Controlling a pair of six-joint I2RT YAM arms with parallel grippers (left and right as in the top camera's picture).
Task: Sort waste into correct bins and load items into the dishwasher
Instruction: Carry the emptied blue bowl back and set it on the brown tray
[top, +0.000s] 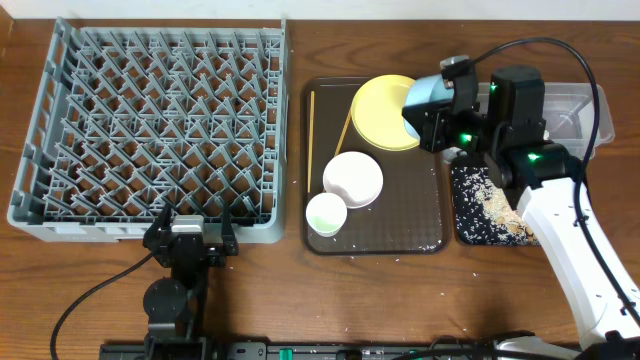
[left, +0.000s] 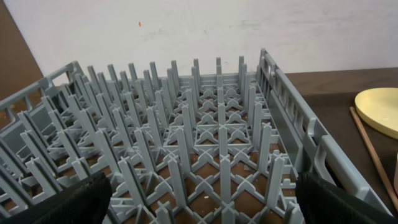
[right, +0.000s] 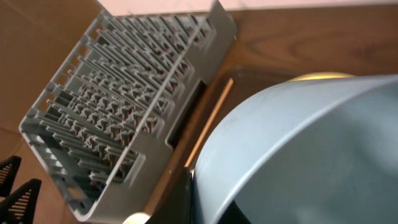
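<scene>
The robot will next draw its right gripper back and down to let go of the bowl on the brown tray's bare near corner (top: 415, 215), because that corner lies below it, toward the robot's base.
My right gripper (top: 440, 118) is shut on the light blue bowl (top: 422, 100) and holds it tilted above the yellow plate (top: 383, 110). The bowl fills the lower right of the right wrist view (right: 298, 149). The plate, a white bowl (top: 352, 178), a small white cup (top: 325, 213) and two chopsticks (top: 311, 135) lie on the dark brown tray (top: 420, 215). Rice-like crumbs (top: 497, 205) lie in the black tray (top: 468, 222). The clear tub (top: 582, 110) is partly hidden by my right arm; the napkin does not show clearly. My left gripper (top: 190, 235) is open and empty at the grey rack's (top: 150, 110) front edge.
The rack's upright pegs (left: 205, 137) fill the left wrist view, with the plate's edge (left: 379, 109) and a chopstick (left: 373, 152) at the right. A few crumbs lie on the table in front of the brown tray. A cable runs from the left arm.
</scene>
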